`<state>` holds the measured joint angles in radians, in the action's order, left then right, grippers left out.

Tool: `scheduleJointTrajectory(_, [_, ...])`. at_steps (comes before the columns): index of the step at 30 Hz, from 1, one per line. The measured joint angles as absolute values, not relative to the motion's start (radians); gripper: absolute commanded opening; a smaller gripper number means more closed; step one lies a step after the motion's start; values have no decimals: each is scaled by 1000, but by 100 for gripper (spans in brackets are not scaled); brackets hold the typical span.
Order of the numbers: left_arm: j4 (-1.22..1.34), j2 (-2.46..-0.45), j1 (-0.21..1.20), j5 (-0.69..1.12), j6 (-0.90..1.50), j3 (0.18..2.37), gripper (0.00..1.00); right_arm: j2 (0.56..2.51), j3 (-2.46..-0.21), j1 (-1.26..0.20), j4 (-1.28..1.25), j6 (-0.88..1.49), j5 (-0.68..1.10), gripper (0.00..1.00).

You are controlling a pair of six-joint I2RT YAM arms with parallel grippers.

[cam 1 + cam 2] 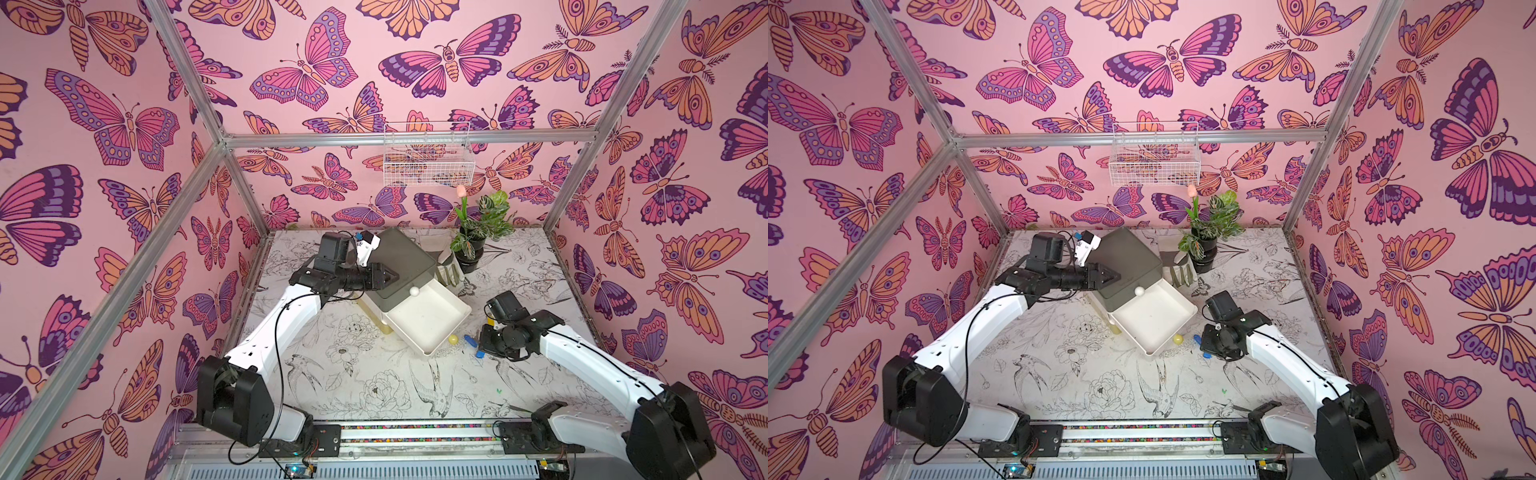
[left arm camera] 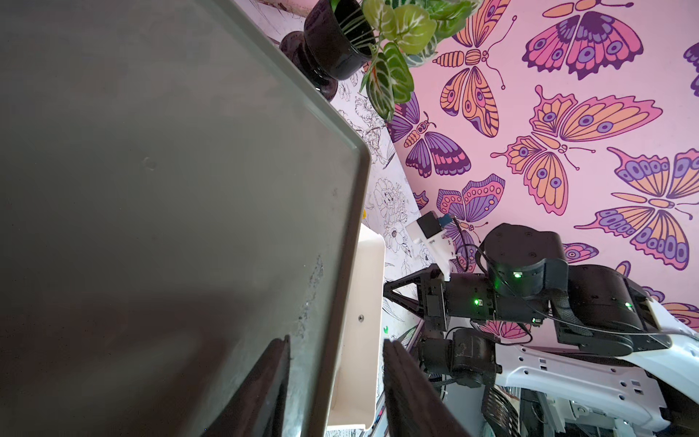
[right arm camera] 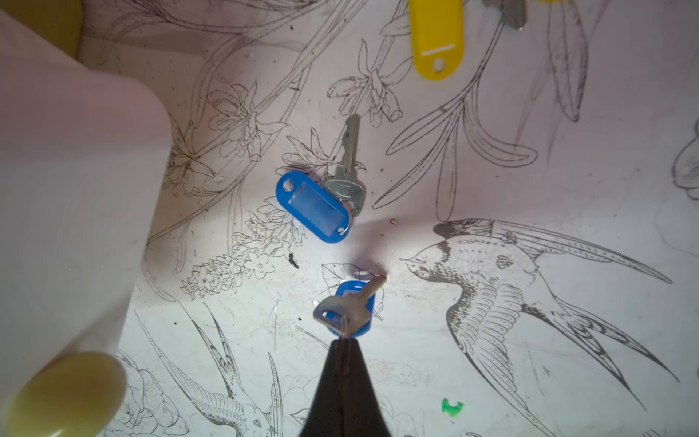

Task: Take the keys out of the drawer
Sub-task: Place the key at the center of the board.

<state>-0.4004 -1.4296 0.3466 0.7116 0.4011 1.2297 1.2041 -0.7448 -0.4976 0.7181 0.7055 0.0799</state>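
Observation:
My right gripper lowers to the tabletop [image 1: 479, 349] [image 3: 374, 244] beside the lying blue-tagged key next and releases the ring there, because the key it holds hangs clear of the drawer.
The white drawer [image 1: 432, 322] [image 1: 1156, 318] stands pulled out of a grey-green cabinet [image 1: 401, 255], and its visible floor is bare. Keys lie on the table beside it: one with a blue tag [image 3: 314, 206] [image 1: 469, 340] and a yellow tag [image 3: 437, 38] farther off. My right gripper [image 3: 345, 342] points down just off the drawer's front corner, shut on the ring of another blue-tagged key [image 3: 350, 306] [image 1: 480, 354] that hangs just over the table. My left gripper [image 1: 392, 275] [image 2: 336, 363] hovers over the cabinet top with its fingers apart and nothing between them.
The drawer has a yellowish knob [image 1: 453, 340] [image 3: 64, 393], and a white knob [image 1: 413, 292] sits on the cabinet front. A potted plant [image 1: 471, 249] stands right of the cabinet. A wire basket [image 1: 428, 160] hangs on the back wall.

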Motion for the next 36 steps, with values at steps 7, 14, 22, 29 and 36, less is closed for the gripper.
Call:
scheduleJointTrajectory(7, [-400,-1440,347,712,400,1230,46,1265,-744,-447,665,701,93,0])
scheduleJointTrajectory(14, [-400,-1455,347,712,396,1230,46,1335,-745,-406,637,684,99,0])
scheduleJointTrajectory(22, [-398,-1463,347,715,389,1230,46,1366,-745,-384,614,675,99,0])
scheduleJointTrajectory(29, [-397,-1463,347,715,382,1230,47,1420,-764,-374,598,661,100,0])
scheduleJointTrajectory(36, [-397,-1463,347,715,382,1230,47,1467,-793,-372,581,653,104,0])
